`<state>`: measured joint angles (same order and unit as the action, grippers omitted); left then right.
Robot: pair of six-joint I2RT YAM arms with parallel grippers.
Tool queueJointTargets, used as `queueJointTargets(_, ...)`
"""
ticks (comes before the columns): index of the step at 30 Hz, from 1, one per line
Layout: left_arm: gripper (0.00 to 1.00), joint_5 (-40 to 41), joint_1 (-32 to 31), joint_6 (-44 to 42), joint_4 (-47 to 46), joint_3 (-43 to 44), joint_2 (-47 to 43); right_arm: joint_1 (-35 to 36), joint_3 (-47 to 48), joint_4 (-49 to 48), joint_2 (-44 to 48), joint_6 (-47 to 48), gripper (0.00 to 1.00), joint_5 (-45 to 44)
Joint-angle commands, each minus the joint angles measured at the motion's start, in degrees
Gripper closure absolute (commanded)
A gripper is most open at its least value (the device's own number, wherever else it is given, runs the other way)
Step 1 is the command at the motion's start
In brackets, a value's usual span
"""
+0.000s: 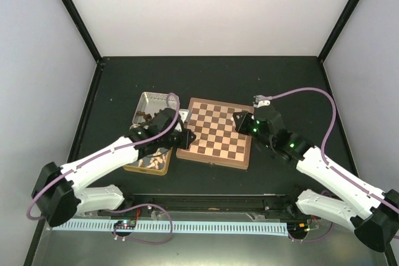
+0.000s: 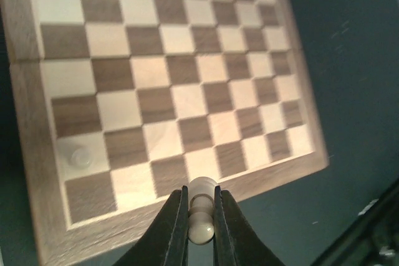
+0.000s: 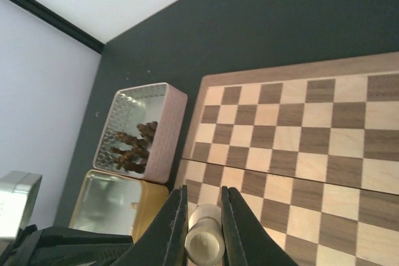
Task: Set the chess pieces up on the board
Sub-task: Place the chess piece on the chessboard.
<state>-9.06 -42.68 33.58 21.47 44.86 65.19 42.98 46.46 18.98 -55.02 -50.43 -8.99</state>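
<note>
The empty dark edge square just beyond the light corner square (image 1: 240,156) lies below and back from my right gripper, so I will next move back and down to release the pale piece there.
The board (image 1: 215,132) lies in the middle of the dark table. My left gripper (image 1: 188,138) is at the board's left edge, shut on a pale cream pawn (image 2: 201,216) held above the border near a corner. One pale piece (image 2: 79,156) stands on a light square near that corner. My right gripper (image 1: 239,121) is at the board's right edge. In the right wrist view it (image 3: 203,191) is shut on a pale cream piece (image 3: 206,238) over the board (image 3: 299,147). Dark brown pieces (image 3: 134,141) lie in a tin.
Two tin halves sit left of the board. The far one (image 1: 144,101) holds the dark pieces. The near gold-sided one (image 1: 134,167) holds pale pieces (image 1: 153,161) and is partly under my left arm. White walls edge the table.
</note>
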Motion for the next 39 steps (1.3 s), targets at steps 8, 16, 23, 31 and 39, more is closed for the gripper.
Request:
queueJointTargets(8, 0.99, 9.42, -3.00, -3.00, 7.44, 3.23, 10.53, -0.13, -1.62, 0.72, -1.84, -0.25, 0.93, -2.67)
queueJointTargets(16, 0.98, 10.42, -4.96, -5.89, 5.62, 7.51, 17.54, -0.23, -2.50, 0.88, -1.45, -0.61, 0.93, -3.22)
queueJointTargets(23, 0.98, 15.19, -6.55, -5.25, 6.80, 10.90, 22.96, -0.18, -2.69, 1.01, -1.45, -0.80, 0.93, -3.24)
queueJointTargets(31, 0.97, 16.97, -6.58, -4.77, 7.69, 11.83, 25.83, -0.32, -2.83, 1.06, -1.66, -1.03, 0.92, -3.14)
queueJointTargets(39, 0.94, 18.48, -6.60, -4.77, 8.09, 12.88, 27.91, -0.29, -2.75, 1.12, -1.96, -1.11, 0.92, -3.13)
